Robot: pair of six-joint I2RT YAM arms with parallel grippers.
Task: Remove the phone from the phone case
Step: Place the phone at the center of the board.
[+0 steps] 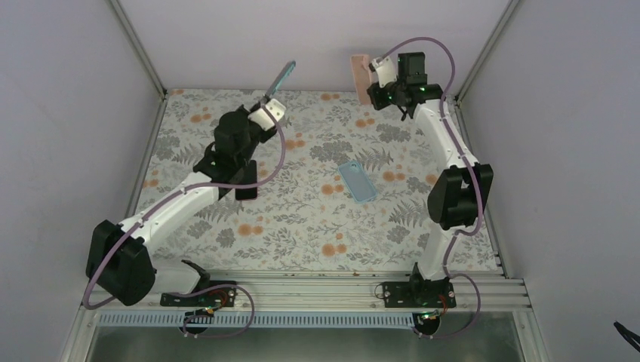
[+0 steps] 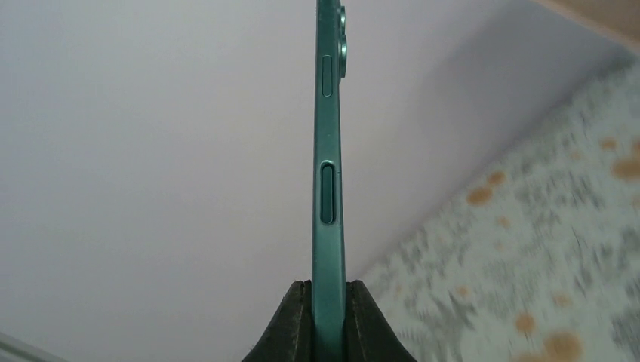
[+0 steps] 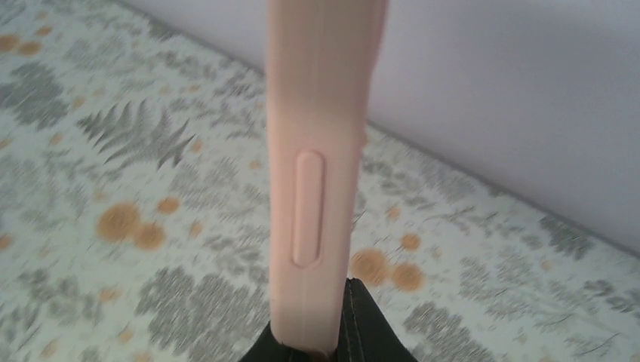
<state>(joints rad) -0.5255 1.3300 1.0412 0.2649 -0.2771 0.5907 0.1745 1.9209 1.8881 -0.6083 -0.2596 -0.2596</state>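
Note:
The flowered cover beside the light-blue item is clear, so I will next move my left gripper down and back to it and let go of the phone.
My left gripper (image 1: 269,98) is shut on the lower end of a teal phone (image 1: 284,77) and holds it up in the air over the back of the table, left of the middle. In the left wrist view the phone (image 2: 329,188) stands edge-on between the pads (image 2: 300,317), with its side buttons and camera bumps showing. My right gripper (image 1: 373,89) is shut on a pink phone case (image 1: 360,72), raised near the back wall. In the right wrist view the case (image 3: 317,151) shows its side with a moulded button. The phone and the case are far apart.
A light-blue phone-shaped item (image 1: 357,182) lies flat on the flowered table cover (image 1: 302,219), right of the middle. Grey walls with metal corner posts (image 1: 140,45) close in the table on three sides.

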